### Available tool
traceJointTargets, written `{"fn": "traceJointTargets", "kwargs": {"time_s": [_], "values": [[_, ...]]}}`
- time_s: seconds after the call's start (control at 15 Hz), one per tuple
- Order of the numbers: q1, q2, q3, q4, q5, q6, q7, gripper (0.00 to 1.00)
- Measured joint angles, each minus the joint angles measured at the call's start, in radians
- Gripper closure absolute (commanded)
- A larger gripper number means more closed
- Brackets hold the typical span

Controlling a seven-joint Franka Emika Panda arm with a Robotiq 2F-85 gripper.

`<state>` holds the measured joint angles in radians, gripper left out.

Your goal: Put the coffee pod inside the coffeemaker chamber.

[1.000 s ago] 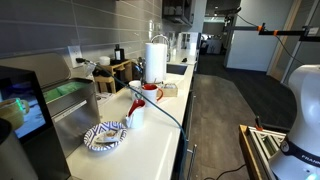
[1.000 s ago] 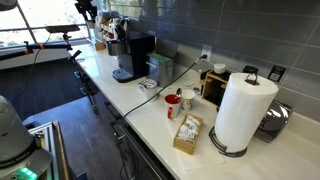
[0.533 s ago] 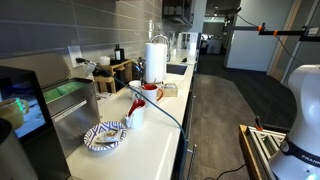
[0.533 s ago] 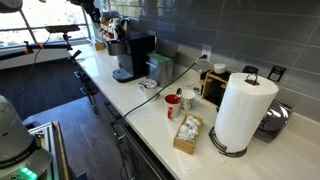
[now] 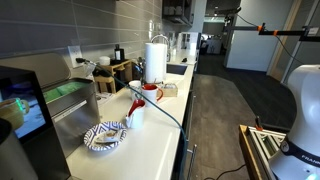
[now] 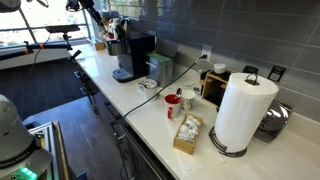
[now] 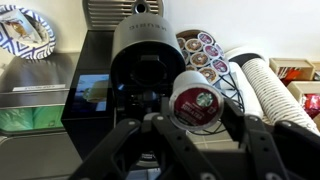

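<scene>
Since the coffeemaker's dark open chamber [image 7: 147, 74] appears above the pod and to its left in the wrist view, I will bring my gripper that way and lower it toward the chamber to release.
In the wrist view my gripper [image 7: 198, 118] is shut on the coffee pod [image 7: 196, 98], a small round capsule with a dark red top and pale rim, tilted toward the camera. It hangs above the black coffeemaker [image 7: 148, 55], just right of its rounded head. The teal touchscreen [image 7: 88, 93] glows on the machine's left. The coffeemaker's chamber is seen as a dark round opening, above the pod and to its left in the wrist view. The coffeemaker shows in both exterior views [image 5: 20, 105] [image 6: 133, 55]; the gripper shows at the top of the second.
A rack of several pods [image 7: 205, 52] and a stack of white cups [image 7: 268, 92] stand right of the machine. A blue patterned plate [image 7: 22, 35] [image 5: 104, 136], a red-and-white mug [image 5: 150, 93] [image 6: 174, 102] and a paper towel roll [image 6: 243, 110] are on the counter.
</scene>
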<state>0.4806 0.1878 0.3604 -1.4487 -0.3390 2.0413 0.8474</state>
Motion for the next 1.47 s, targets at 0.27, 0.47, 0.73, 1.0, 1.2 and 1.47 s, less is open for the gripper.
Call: {"fn": "traceJointTargets", "kwargs": {"time_s": [0.27, 0.47, 0.73, 1.0, 1.2, 1.47], "values": [[0.006, 0.022, -0.022, -0.006, -0.035, -0.001, 0.024, 0.71], [0.005, 0.031, -0.04, -0.006, -0.04, -0.001, 0.024, 0.71], [0.005, 0.046, -0.055, -0.004, -0.04, -0.001, 0.016, 0.71], [0.006, 0.067, -0.056, 0.004, -0.04, -0.001, 0.003, 0.71], [0.006, 0.086, -0.057, 0.012, -0.04, -0.001, -0.01, 0.71], [0.01, 0.113, -0.064, 0.034, -0.04, -0.001, -0.029, 0.71]]}}
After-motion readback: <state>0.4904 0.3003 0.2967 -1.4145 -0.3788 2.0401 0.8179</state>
